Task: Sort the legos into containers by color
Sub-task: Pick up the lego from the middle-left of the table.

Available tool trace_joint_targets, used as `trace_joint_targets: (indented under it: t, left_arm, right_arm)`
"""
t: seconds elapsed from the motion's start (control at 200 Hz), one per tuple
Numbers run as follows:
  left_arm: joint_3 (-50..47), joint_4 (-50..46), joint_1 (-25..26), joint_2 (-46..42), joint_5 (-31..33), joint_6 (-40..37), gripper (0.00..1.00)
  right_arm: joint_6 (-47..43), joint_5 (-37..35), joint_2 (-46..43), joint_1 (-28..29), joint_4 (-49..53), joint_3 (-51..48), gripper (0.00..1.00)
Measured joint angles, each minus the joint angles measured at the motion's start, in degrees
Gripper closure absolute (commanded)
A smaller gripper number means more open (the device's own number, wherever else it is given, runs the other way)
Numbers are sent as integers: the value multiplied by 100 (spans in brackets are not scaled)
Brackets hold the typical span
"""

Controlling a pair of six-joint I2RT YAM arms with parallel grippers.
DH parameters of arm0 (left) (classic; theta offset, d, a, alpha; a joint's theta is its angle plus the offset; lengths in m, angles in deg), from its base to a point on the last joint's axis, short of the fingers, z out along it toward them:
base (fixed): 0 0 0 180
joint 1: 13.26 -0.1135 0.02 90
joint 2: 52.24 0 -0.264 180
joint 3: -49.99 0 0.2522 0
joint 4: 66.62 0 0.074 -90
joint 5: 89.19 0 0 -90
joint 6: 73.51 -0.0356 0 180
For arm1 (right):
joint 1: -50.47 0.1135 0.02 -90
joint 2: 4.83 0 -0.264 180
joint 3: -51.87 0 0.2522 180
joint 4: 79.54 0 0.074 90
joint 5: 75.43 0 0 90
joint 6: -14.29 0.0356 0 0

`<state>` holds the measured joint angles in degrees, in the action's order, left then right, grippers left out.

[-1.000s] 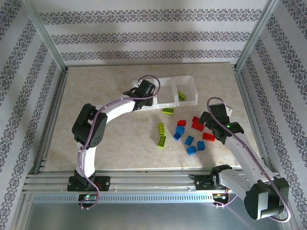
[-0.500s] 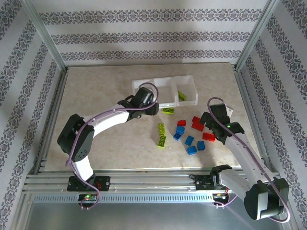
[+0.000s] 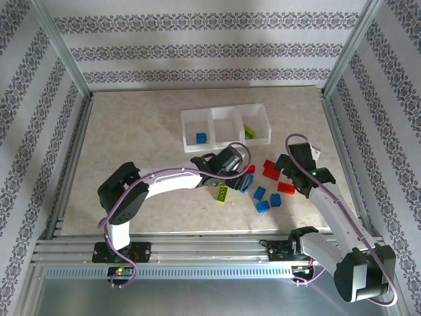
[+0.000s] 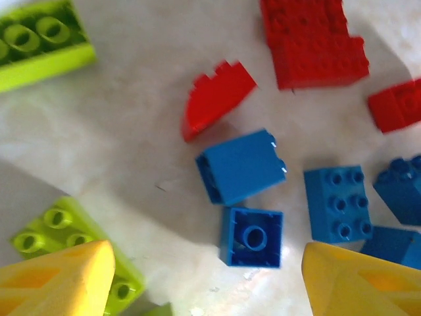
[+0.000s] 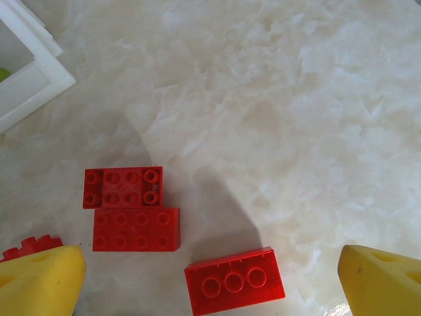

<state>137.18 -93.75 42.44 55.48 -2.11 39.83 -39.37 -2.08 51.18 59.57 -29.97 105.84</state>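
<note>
The blue lego is upside down. My left gripper should go down around it next, then close on it.
The containers are a white three-compartment tray (image 3: 227,112). A blue lego (image 3: 201,137) lies in its left compartment and a green one (image 3: 250,131) in its right. My left gripper (image 3: 239,172) hovers open over the loose pile, and nothing is between its yellow fingers (image 4: 59,276). Just ahead of them an upside-down blue lego (image 4: 252,237) lies beside a tipped blue lego (image 4: 242,166) and a curved red one (image 4: 214,99). My right gripper (image 5: 210,289) is open above an upside-down red lego (image 5: 235,281), not touching it.
More blue legos (image 3: 263,206) and red ones (image 3: 270,170) lie between the two grippers, and a green lego (image 3: 222,193) sits under the left arm. Two red bricks (image 5: 136,229) lie side by side near the tray corner (image 5: 26,85). Metal frame rails border the table.
My left arm swung from the tray's left compartment down to the lego pile and its jaws opened. A blue lego now lies in that compartment. The right arm stayed still.
</note>
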Motion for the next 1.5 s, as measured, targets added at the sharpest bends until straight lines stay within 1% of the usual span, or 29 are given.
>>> trace_joint_targets:
  t: [0.165, 0.36, 0.66, 0.74, 0.914, 0.994, 1.124, 1.254, 1.374, 1.499]
  left_arm:
    - [20, -2, 190, 188, -46, -107, 33]
    - [98, -9, 221, 520, -28, -155, 37]
    - [393, -17, 229, 870, 122, -197, 39]
    - [507, -17, 232, 966, 160, -214, 45]
    - [595, -61, 232, 1128, 245, -221, 54]
    - [595, -83, 232, 1128, 289, -216, 59]
    - [588, -103, 232, 1108, 310, -186, 70]
    - [422, -101, 234, 984, 313, -175, 78]
    - [236, -105, 232, 837, 313, -168, 84]
    - [-20, -103, 232, 573, 315, -125, 86]
  right_arm:
    - [0, 0, 0, -2, 9, 0, 2]
    - [0, 0, -15, -2, 44, 0, 2]
    - [0, 0, -168, -74, 109, 0, 2]
    - [0, 0, -177, -76, 109, -13, 2]
    - [107, -15, -212, -151, 166, -66, 1]
    - [164, -50, -262, -229, 214, -90, 2]
    - [280, -74, -361, -297, 282, -210, 2]
    - [369, 9, -400, -428, 299, -411, 1]
    - [407, 254, -400, -595, 299, -603, 2]
    - [404, 487, -400, -695, 299, -761, 2]
